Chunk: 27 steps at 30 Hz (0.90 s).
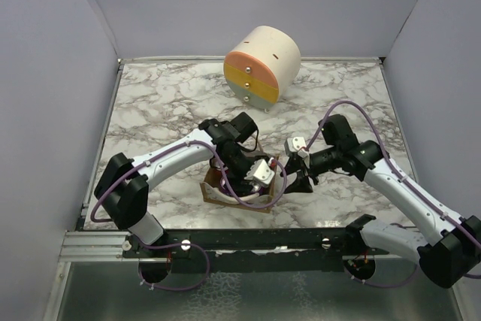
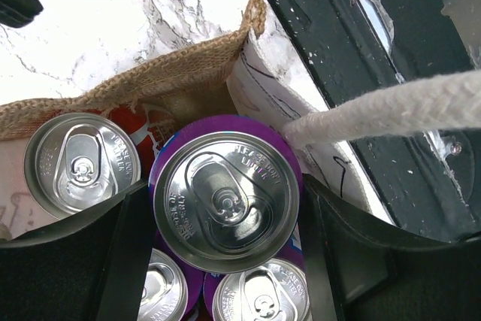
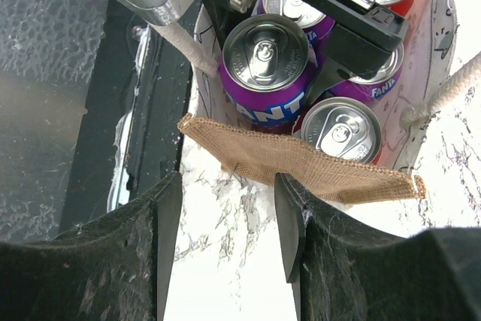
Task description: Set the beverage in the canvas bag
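Note:
My left gripper is above a gap at the bag's free corner [image 2: 204, 101] by the burlap side, so next it needs to lower the purple can [image 2: 225, 197] into that gap and release it.
The tan canvas bag [image 1: 218, 192] stands near the table's front edge, and its burlap rim [image 2: 150, 80] and white rope handle [image 2: 391, 107] show in the left wrist view. My left gripper [image 2: 225, 212] is shut on a purple Fanta can [image 2: 225, 197] and holds it upright inside the bag's mouth, above several other cans [image 2: 81, 163]. In the top view the left gripper [image 1: 252, 177] hangs over the bag. My right gripper [image 3: 225, 238] is open and empty, just outside the bag's burlap side [image 3: 301, 159], and the held can [image 3: 267, 73] lies beyond it.
A round cream, orange and yellow drawer cabinet [image 1: 261, 64] stands at the back middle of the marble table [image 1: 165, 103]. The black front rail [image 1: 248, 238] runs close in front of the bag. Grey walls enclose the table on three sides.

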{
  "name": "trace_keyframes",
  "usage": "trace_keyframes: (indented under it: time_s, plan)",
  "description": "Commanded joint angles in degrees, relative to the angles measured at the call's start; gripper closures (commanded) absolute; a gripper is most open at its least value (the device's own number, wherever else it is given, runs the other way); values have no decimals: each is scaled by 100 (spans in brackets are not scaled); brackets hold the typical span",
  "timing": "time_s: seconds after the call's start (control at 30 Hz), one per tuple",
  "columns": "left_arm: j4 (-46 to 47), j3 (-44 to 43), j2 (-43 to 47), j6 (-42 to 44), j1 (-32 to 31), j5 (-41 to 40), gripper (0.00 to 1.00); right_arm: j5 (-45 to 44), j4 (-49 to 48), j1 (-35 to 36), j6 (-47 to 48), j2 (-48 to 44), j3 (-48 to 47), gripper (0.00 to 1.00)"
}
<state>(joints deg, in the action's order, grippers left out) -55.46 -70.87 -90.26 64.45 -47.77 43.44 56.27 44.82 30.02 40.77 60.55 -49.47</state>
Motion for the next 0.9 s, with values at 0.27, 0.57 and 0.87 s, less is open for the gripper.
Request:
trace_keyframes:
  time_s: [0.27,0.57,0.87]
  plan:
    - [-175,-348,-270,526,-51,61,90,120,-341,-332,-205,-387,133,45]
    - [-305,-362,-442,709,-55,-86,81,138,-377,-401,-244,-405,171,44]
    - [-489,-287,-560,828,-62,-184,70,121,-412,-402,-270,-388,190,43]
